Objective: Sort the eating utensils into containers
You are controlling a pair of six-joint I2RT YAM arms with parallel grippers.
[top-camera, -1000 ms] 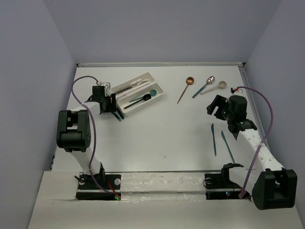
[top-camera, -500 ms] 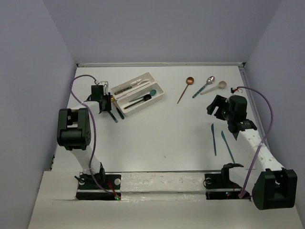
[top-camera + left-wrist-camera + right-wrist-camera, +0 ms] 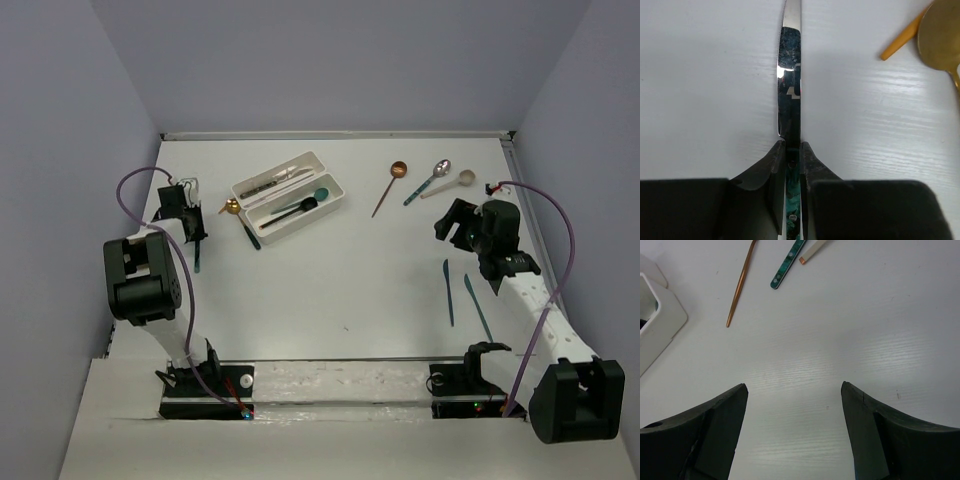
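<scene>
I should next lift my left gripper and swing it over the far container to release the knife, because that container is outward, to the gripper's right in the top view.
In the left wrist view my left gripper (image 3: pixel 792 150) is shut on the teal handle of a knife (image 3: pixel 790 75). Its silver blade runs away from the fingers over the white table. From above, that knife (image 3: pixel 197 255) shows under the left gripper (image 3: pixel 192 232) at the table's far left. The two white containers (image 3: pixel 338 192) lie side by side to its right and hold several utensils. My right gripper (image 3: pixel 455 225) stands open over bare table, its fingers (image 3: pixel 720 425) apart. A copper spoon (image 3: pixel 390 185), a teal-handled spoon (image 3: pixel 430 180) and a cream spoon (image 3: pixel 455 182) lie beyond it.
A gold spoon (image 3: pixel 940 35) and an orange handle (image 3: pixel 902 40) lie right of the held blade. A dark slim utensil (image 3: pixel 250 235) rests beside the containers. Two teal knives (image 3: pixel 449 292) lie near the right arm. Walls close in the left, back and right sides.
My left gripper closed on the teal-handled knife beside the containers and swung left with it toward the table's left edge. The right arm has not moved.
</scene>
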